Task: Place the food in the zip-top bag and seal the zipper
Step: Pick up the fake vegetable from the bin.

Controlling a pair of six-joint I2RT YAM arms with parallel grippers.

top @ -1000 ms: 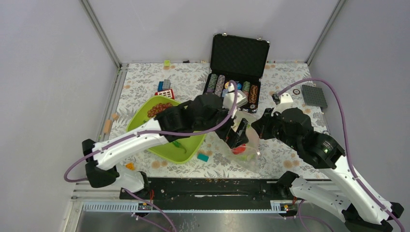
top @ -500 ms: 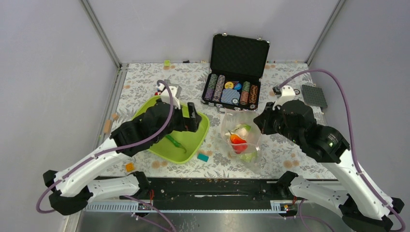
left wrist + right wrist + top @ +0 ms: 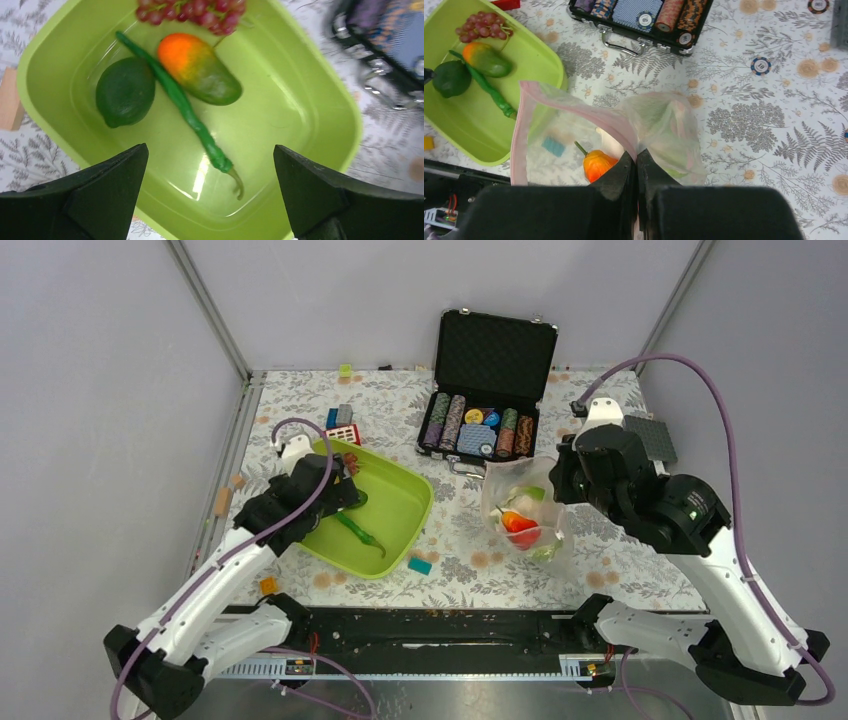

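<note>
The pod's middle lies below my left gripper, slanting across its wrist view. I should lower this gripper, turn its open fingers to straddle the green pod's middle (image 3: 344, 519) (image 3: 188, 111) and close them.
My right gripper (image 3: 636, 157) is shut on the pink zipper (image 3: 519, 135) edge of the clear zip-top bag (image 3: 664, 130) and holds its mouth open above the table. The bag (image 3: 520, 520) holds a red-orange pepper (image 3: 596, 165), something white and something pale green. My left gripper (image 3: 210, 165) is open and empty over the lime-green tray (image 3: 300, 100). In the tray lie a green pod (image 3: 185, 107), an orange fruit (image 3: 197, 62), a dark green fruit (image 3: 125, 90) and purple-red grapes (image 3: 195, 10). In the top view the left gripper (image 3: 340, 485) hangs over the tray's far left part.
An open black case of poker chips (image 3: 480, 425) stands behind the bag. Building blocks (image 3: 342, 425) lie behind the tray, a teal block (image 3: 420, 565) and an orange block (image 3: 268, 585) in front of it. A grey baseplate (image 3: 650, 438) lies at the far right.
My left arm has pulled back out of the bag's mouth and swung left over the tray. My right gripper has carried the bag a little to the right and up.
</note>
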